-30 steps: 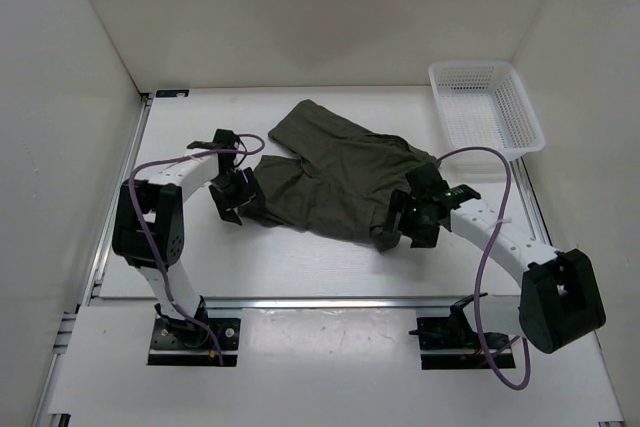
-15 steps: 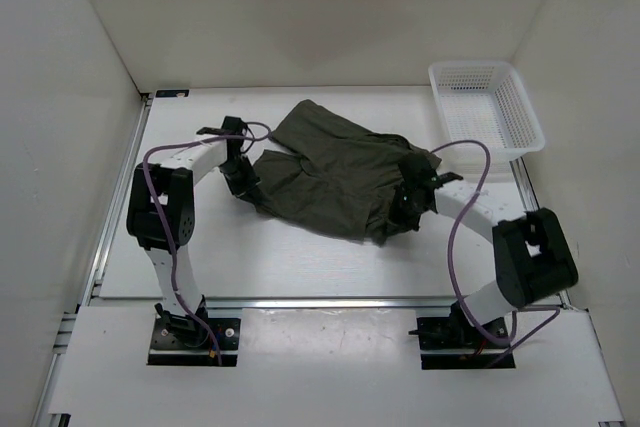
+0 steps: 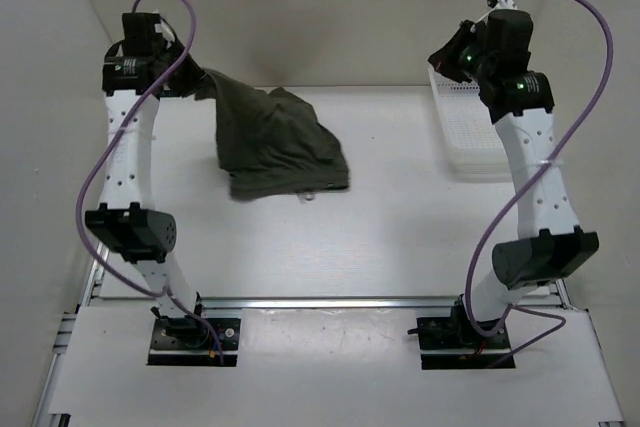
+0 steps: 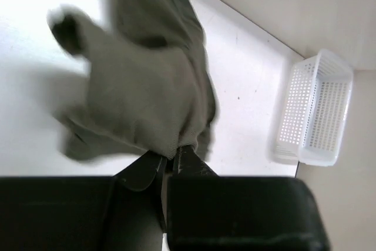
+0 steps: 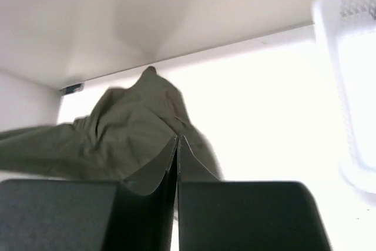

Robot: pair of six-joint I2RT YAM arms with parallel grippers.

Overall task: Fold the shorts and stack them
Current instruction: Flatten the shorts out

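Observation:
I should carry the shorts' edge toward the basket and back over the open middle of the table with my left gripper next.
The dark olive-green shorts [image 3: 275, 142] hang bunched from my left gripper [image 3: 192, 82], which is raised high at the back left and shut on one edge of the fabric. Their lower part trails over the table. In the left wrist view the fingers [image 4: 173, 152] pinch the cloth [image 4: 141, 92], which drops away below them. My right gripper [image 3: 442, 57] is raised high at the back right. It is shut with nothing between its fingertips [image 5: 177, 139]. In the right wrist view the shorts [image 5: 129, 127] lie well beyond it.
A white mesh basket [image 3: 470, 142] stands at the table's back right, partly behind the right arm; it also shows in the wrist views [image 4: 317, 110] [image 5: 352, 86]. White walls close in the table on three sides.
Both grippers closed at the shorts on the table, then both arms rose high. The left one carried the shorts up and to the back left. The right one came up holding nothing.

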